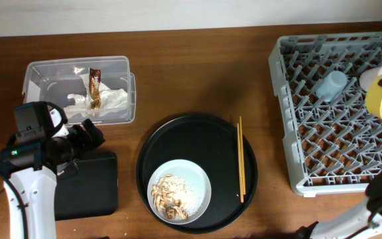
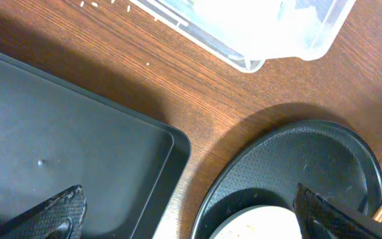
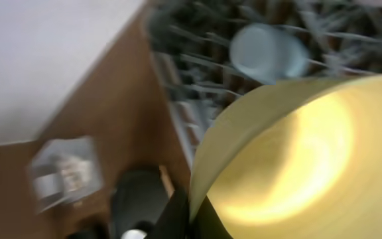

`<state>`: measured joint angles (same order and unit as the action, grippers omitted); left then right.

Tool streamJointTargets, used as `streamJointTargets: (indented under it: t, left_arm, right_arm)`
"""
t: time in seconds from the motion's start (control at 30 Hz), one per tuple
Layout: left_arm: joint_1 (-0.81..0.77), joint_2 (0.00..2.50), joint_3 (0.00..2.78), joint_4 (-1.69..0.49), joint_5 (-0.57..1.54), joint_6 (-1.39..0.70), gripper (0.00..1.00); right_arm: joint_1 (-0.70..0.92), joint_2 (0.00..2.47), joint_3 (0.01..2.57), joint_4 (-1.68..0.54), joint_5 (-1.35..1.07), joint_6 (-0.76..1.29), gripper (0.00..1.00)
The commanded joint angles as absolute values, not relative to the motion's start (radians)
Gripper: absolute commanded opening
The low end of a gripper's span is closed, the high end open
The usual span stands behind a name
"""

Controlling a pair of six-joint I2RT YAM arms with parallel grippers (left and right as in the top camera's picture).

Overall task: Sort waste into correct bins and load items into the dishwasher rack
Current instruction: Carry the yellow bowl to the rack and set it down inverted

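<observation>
Free tines show beside the light-blue and pink cups. Next, my right gripper should lower and tilt the yellow bowl [image 3: 310, 153] upside down onto the tines.
My right gripper [image 3: 194, 216] is shut on the rim of the yellow bowl [image 3: 310, 153], which hangs tilted over the right side of the dishwasher rack [image 1: 290, 133]. A light-blue cup [image 1: 330, 85] and a pink cup [image 1: 373, 74] lie in the rack. My left gripper [image 1: 90, 137] stands open and empty, above the gap between the black rectangular tray [image 2: 58, 133] and the round black tray [image 2: 310, 153]. The clear tub [image 1: 42, 70] holds a white napkin [image 1: 108, 99] and a brown wrapper [image 1: 95, 86]. Food scraps [image 1: 168, 196] sit on the light-blue plate [image 1: 194, 176]. Chopsticks [image 1: 241, 159] lie beside it.
The plate and chopsticks rest on the large round black tray [image 1: 197, 133] at the table's middle. The left arm's base covers part of the black rectangular tray [image 1: 91, 192]. Bare wood runs between the round tray and the rack.
</observation>
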<state>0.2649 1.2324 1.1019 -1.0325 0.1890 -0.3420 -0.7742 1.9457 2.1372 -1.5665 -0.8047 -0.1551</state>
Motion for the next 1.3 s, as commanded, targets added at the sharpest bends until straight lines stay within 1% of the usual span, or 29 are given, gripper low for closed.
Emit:
streamJointTargets:
  t: [0.0,0.07,0.2,0.37,0.53,0.73,0.83,1.03,1.13,1.27]
  left_arm:
    - [0.270,1.221,1.115,-1.034,0.186,-0.355,0.99]
    - [0.270,1.221,1.115,-1.034,0.186,-0.355,0.99]
    - [0.270,1.221,1.115,-1.034,0.186,-0.355,0.99]
    - [0.270,1.221,1.115,-1.034,0.186,-0.355,0.99]
    - [0.270,1.221,1.115,-1.034,0.186,-0.355,0.99]
    - [0.270,1.221,1.115,-1.034,0.186,-0.355,0.99]
    - [0.270,1.221,1.115,-1.034,0.186,-0.355,0.99]
    - [0.270,1.221,1.115,-1.034,0.186,-0.355,0.99]
    - [0.270,1.221,1.115,-1.034,0.186,-0.355,0.99]
    - [0.270,1.221,1.115,-1.034,0.186,-0.355,0.99]
  right_arm:
    - [-0.811,2.052,2.143,-1.566,-1.170,-0.374,0.04]
    - [-0.820,2.114,2.143,-1.561,-1.264,-0.410,0.04]
    - [-0.825,2.257,2.143,-1.539,-1.431,-0.415,0.04]
    - [-0.826,2.373,2.143,-1.538,-1.398,-0.415,0.04]
    - [-0.838,2.381,2.143,-1.560,-1.349,-0.415,0.04]
    - [-0.905,2.381,2.143,-1.639,-1.311,-0.415,0.05]
    - [-0.942,2.381,2.143,-1.676,-1.279,-0.415,0.16]
    - [-0.999,2.375,2.143,-1.699,-1.215,-0.429,0.17]
    - [-1.030,2.350,2.143,-1.699,-1.215,-0.405,0.24]
    - [-1.056,2.291,2.143,-1.699,-1.214,-0.390,0.30]
